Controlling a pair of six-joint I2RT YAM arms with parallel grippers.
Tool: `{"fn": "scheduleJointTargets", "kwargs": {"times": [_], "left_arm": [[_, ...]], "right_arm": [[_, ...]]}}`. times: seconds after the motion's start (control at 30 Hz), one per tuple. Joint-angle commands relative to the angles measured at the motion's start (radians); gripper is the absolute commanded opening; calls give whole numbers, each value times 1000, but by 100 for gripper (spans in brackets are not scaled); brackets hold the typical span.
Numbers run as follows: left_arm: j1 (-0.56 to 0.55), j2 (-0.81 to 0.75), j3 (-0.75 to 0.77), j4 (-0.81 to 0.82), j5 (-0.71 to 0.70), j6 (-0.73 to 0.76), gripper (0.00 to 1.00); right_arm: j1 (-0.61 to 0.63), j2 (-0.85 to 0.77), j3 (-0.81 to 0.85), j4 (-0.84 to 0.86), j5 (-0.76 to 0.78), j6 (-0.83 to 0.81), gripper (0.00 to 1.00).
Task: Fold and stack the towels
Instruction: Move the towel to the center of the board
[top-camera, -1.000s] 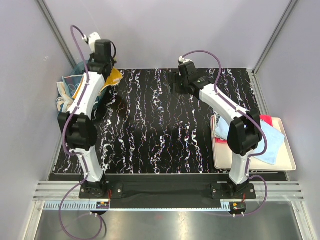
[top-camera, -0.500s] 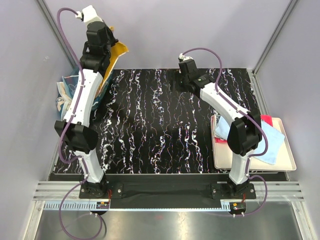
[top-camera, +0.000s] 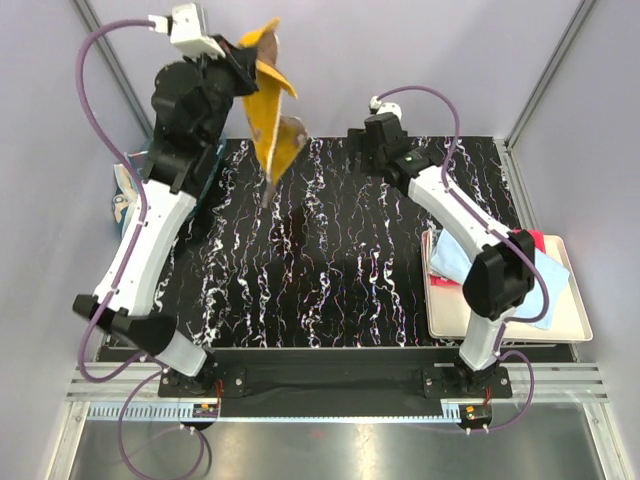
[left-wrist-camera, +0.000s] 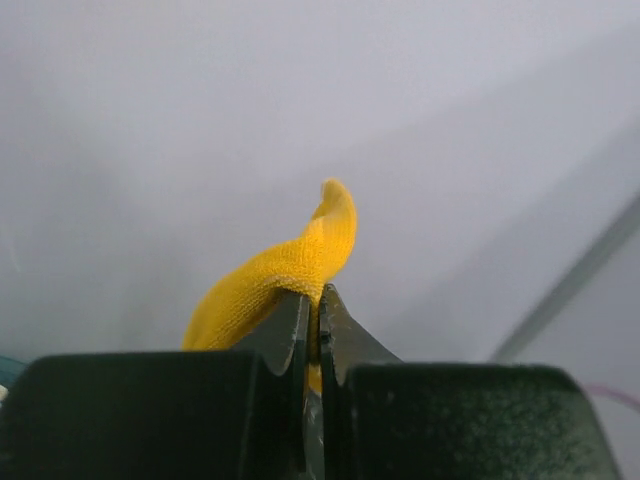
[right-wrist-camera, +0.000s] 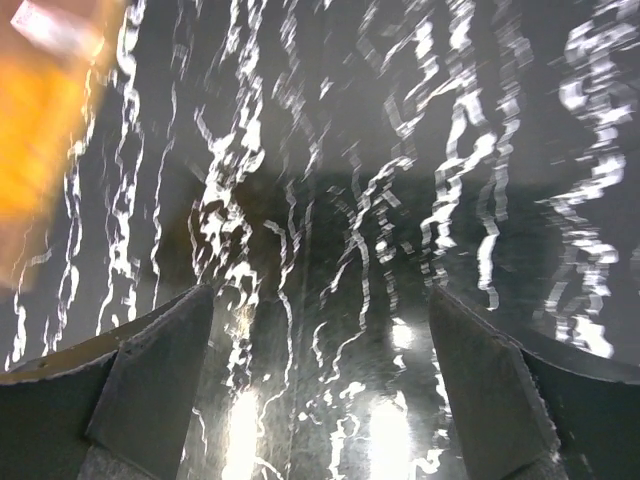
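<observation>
The orange towel hangs twisted, so my left gripper will next swing down over the empty middle of the table (top-camera: 302, 257), then back toward the table's near edge.
My left gripper (top-camera: 250, 52) is raised high at the back left, shut on an edge of the orange towel (top-camera: 272, 110), which hangs twisted above the black marbled table (top-camera: 330, 260). In the left wrist view the towel (left-wrist-camera: 290, 270) is pinched between the closed fingers (left-wrist-camera: 312, 330). My right gripper (top-camera: 368, 150) is open and empty, low over the table's far middle; its view shows bare table between the fingertips (right-wrist-camera: 160, 350) and a blurred orange towel (right-wrist-camera: 45, 130) at upper left. Light blue and red towels (top-camera: 540, 270) lie on the cream tray (top-camera: 500, 325) at right.
A teal plastic basket (top-camera: 125, 190) with more cloths stands at the far left, partly hidden behind my left arm. The cage's grey walls and metal posts close in the back and sides.
My left arm has lifted the orange towel out of the basket, up and to the right, so it now hangs over the table. My right gripper has shifted slightly.
</observation>
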Motion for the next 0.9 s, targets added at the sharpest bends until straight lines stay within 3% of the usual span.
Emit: {"fn": "scheduleJointTargets", "kwargs": {"times": [0.0, 0.03, 0.17, 0.33, 0.53, 0.63, 0.77, 0.87], "left_arm": [[-20, -87, -249, 129, 271, -26, 0], [-20, -110, -414, 204, 323, -63, 0], [-23, -193, -685, 370, 539, -149, 0], [-72, -143, -630, 304, 841, -147, 1], [-202, -158, -818, 369, 1101, -158, 3], [-286, -222, -1028, 465, 1173, -207, 6], [-431, -337, -1259, 468, 1127, -184, 4], [-483, -377, -1386, 542, 1069, -249, 16]], "right_arm": [[3, -124, -11, 13, 149, 12, 94], [3, -156, -41, 13, 169, 12, 95], [-19, -236, -123, 44, 202, 14, 96], [-27, -281, -158, 49, 202, 27, 97], [-27, -298, -198, 39, 206, 40, 97], [-33, -293, -229, 44, 219, 40, 98], [-80, -275, -265, 61, 132, 41, 98], [-97, -220, -255, 84, 61, 28, 97]]}}
